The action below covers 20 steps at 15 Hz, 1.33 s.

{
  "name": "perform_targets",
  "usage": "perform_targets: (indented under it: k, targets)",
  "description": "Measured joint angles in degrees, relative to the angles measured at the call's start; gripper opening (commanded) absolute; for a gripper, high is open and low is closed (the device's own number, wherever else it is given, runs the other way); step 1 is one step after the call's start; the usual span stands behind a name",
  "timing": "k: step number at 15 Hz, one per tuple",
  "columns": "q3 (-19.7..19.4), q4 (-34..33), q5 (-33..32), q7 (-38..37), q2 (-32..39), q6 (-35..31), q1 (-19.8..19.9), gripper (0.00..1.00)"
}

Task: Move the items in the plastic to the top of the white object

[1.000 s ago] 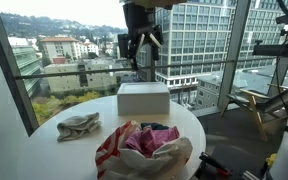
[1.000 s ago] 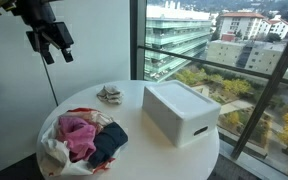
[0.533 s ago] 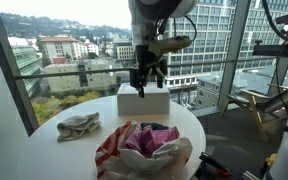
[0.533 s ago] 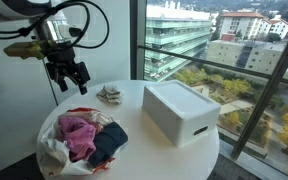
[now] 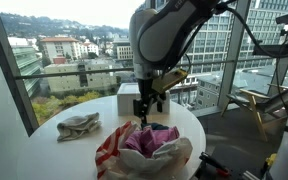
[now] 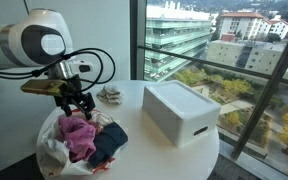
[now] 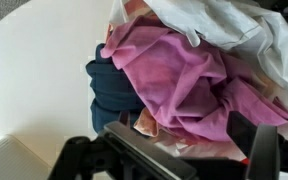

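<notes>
Next, my gripper moves down open onto the raised middle folds of the pink cloth, because they lie uncovered in the bag (image 5: 134, 155) and offer a fold to pinch.
A plastic bag (image 5: 134, 155) lies on the round white table and holds a pink cloth (image 6: 76, 132) and a dark blue cloth (image 6: 109, 140). In the wrist view the pink cloth (image 7: 184, 80) fills the middle and the dark blue cloth (image 7: 109, 90) lies to its left. The white box (image 6: 181, 110) stands on the table beside the bag; it also shows in an exterior view (image 5: 131, 97). My gripper (image 6: 76, 104) is open and hangs just above the clothes, holding nothing. It also shows in an exterior view (image 5: 146, 108) and in the wrist view (image 7: 184, 140).
A crumpled grey-white cloth (image 5: 79, 125) lies on the table away from the bag; it also shows in an exterior view (image 6: 109, 95). Large windows stand close behind the table. A table edge (image 6: 209, 160) is near the box.
My gripper has come down from high above the table to just over the clothes in the bag. The bag, the box and the cloths have not moved.
</notes>
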<state>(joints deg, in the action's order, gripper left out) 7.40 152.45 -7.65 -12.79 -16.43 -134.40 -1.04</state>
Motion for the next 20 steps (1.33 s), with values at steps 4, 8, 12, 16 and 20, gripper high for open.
perform_targets:
  k: [4, 8, 12, 16, 20]
  targets:
    - [-0.44, -0.4, 0.0, 2.69, 6.07, -0.57, -0.01, 1.0]
    - [-0.72, -2.07, -0.13, 4.7, 11.93, -2.18, -0.04, 1.0]
    - [-0.97, -4.9, -1.81, 4.89, 17.06, -3.54, -0.08, 0.66]
    - [-1.88, -7.45, -3.03, 4.89, 20.68, -3.85, -0.14, 0.35]
    - [-2.22, -9.08, -2.88, 4.85, 22.33, -3.83, -0.18, 0.05]
